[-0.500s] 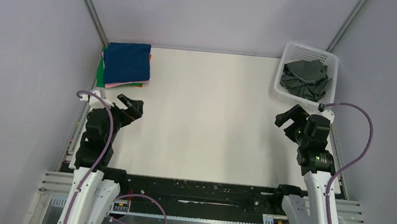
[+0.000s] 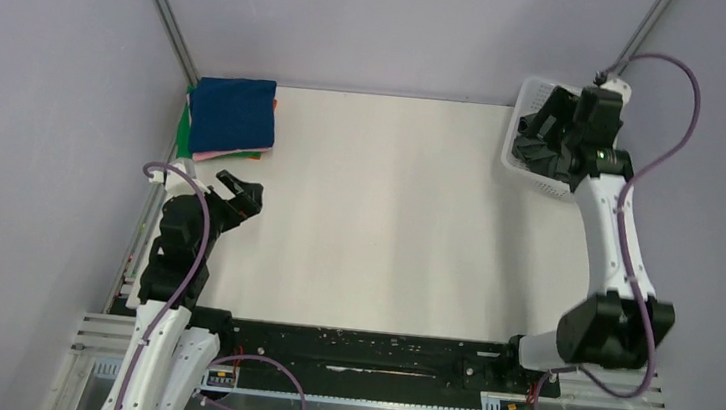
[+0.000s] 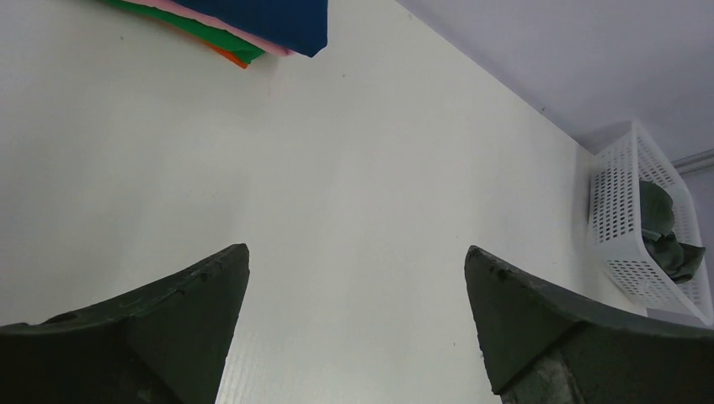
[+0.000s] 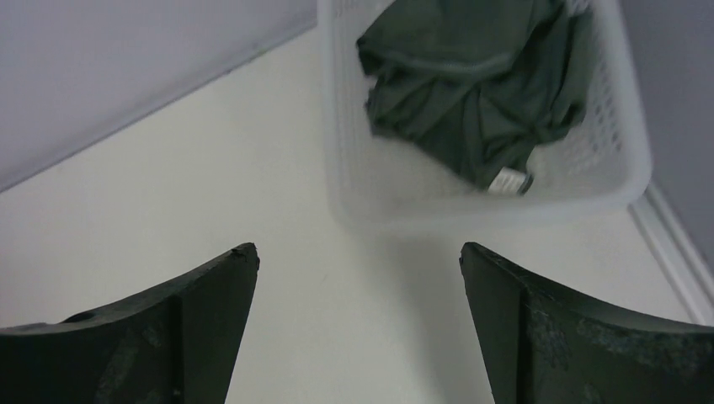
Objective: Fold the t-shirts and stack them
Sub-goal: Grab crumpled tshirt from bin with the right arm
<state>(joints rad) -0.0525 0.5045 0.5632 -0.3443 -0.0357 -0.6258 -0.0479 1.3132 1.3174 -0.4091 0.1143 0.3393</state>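
The cloth lies below the basket's rim, so the right gripper should lower its open fingers down past that rim onto the crumpled dark grey-green t-shirt and close.
A crumpled dark grey-green t-shirt lies in the white mesh basket at the table's far right corner. My right gripper hangs open, raised beside the basket, and covers most of that shirt from above. In the right wrist view its fingers frame bare table just short of the basket. A folded stack sits at the far left: navy blue on top, with pink, orange and green edges below. My left gripper is open and empty, near the table's left side, short of the stack.
Grey walls close in the white table on three sides. The left wrist view looks across the table to the basket with the dark shirt. Purple cables loop off both arms.
The right arm has stretched forward from the table's right side up to the basket. The left arm has stayed where it was.
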